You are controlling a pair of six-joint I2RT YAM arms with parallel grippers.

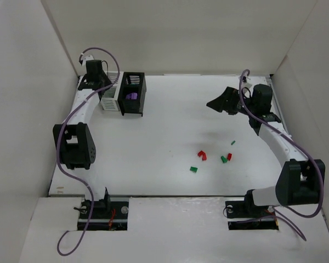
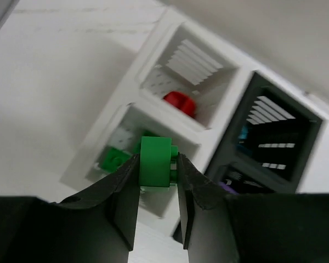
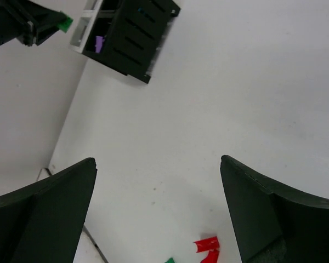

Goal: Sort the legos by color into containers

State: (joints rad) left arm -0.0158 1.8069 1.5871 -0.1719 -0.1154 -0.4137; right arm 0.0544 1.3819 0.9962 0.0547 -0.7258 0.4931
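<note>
The near compartment of the white container already holds green, so my left gripper needs to lower toward it next and release the green lego there.
My left gripper (image 2: pixel 156 164) is shut on a green lego (image 2: pixel 155 156) and holds it above the white container (image 2: pixel 132 97). One compartment under it holds a green lego (image 2: pixel 115 159), and the one beside it holds a red lego (image 2: pixel 179 102). The joined black container (image 2: pixel 312 129) holds a purple lego (image 1: pixel 131 96). In the top view the left gripper (image 1: pixel 96 82) is at the back left, over the white container (image 1: pixel 108 102). My right gripper (image 1: pixel 222 102) is open and empty, raised at the back right. Loose red legos (image 1: pixel 202 155) and green legos (image 1: pixel 193 169) lie on the table.
The table is boxed in by tall white walls on the left, back and right. More loose legos lie near the right arm: a green one (image 1: pixel 223 159), a red one (image 1: pixel 229 156) and a tiny green one (image 1: pixel 233 142). The right wrist view shows the red legos (image 3: pixel 208 245).
</note>
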